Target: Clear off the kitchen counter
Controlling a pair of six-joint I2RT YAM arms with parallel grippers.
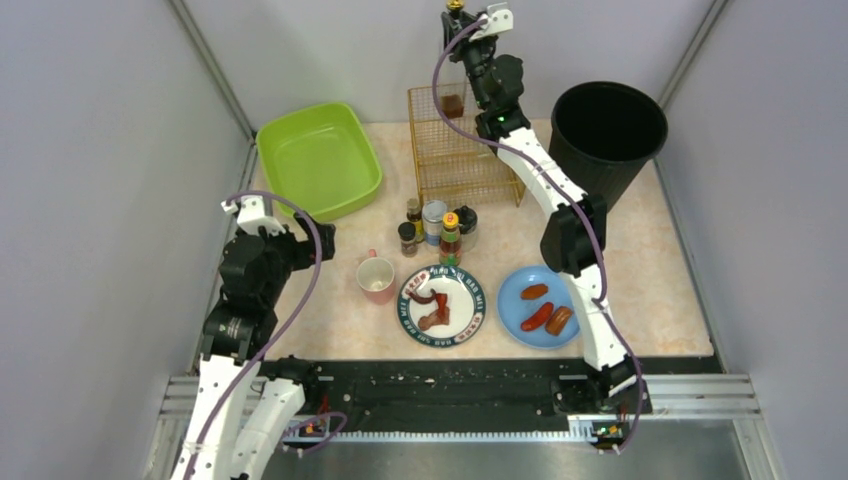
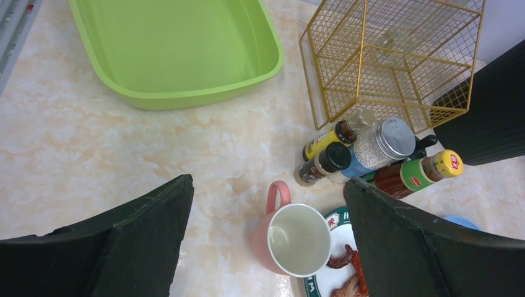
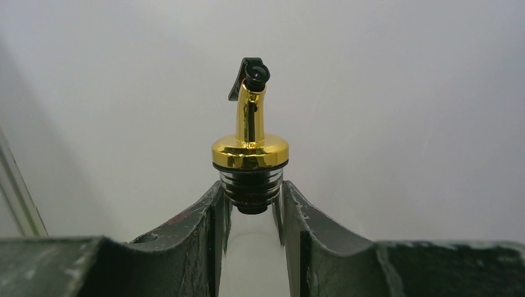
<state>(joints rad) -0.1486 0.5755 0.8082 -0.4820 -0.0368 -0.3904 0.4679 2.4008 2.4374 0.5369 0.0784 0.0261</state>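
The bottle's dark base is still hanging at the rack's top. My right gripper will lower the bottle into the gold rack's back section and let go of the bottle's neck.
The kitchen counter is pale marbled beige and also shows in the left wrist view. My right gripper is raised at the back, above the gold wire rack. In the right wrist view this gripper is shut on the neck of a clear glass bottle with a gold pourer. The bottle's dark lower part hangs at the rack's top. My left gripper is open and empty, up and left of a pink mug. The mug stands upright below the open left gripper.
A green tub sits at the back left and a black bin at the back right. Several spice bottles stand in the middle. In front are a patterned plate with food scraps and a blue plate with sausages.
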